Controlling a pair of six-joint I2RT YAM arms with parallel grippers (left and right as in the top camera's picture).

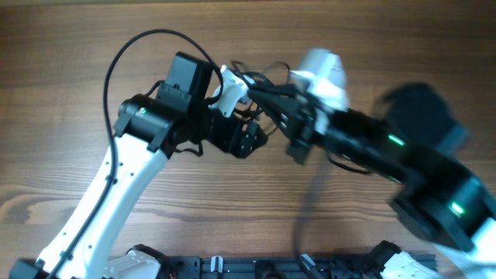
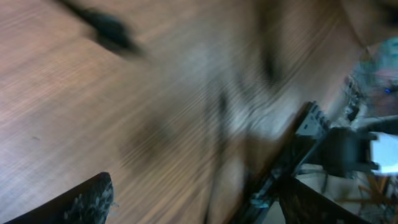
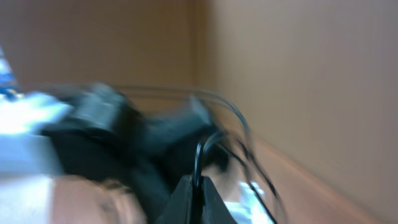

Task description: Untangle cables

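Next, my left gripper moves outward and toward my right gripper, onto the cable loops at its fingers, because those loops sit outward of my left gripper.
The thin black cables show in the overhead view as small loops above the spot where the two arms meet, at the table's upper middle. My right gripper reaches in from the right to these loops. In the right wrist view its fingers are shut on one thin black cable, which rises from the jaws and loops away to the right. My left gripper sits just below and left of the loops. In the blurred left wrist view its fingers are wide apart with table and a thin dark streak between them.
The wooden table fills the overhead view. A thick black arm cable arcs over the left arm. A blurred grey streak runs down below the right arm. The arm bases line the front edge.
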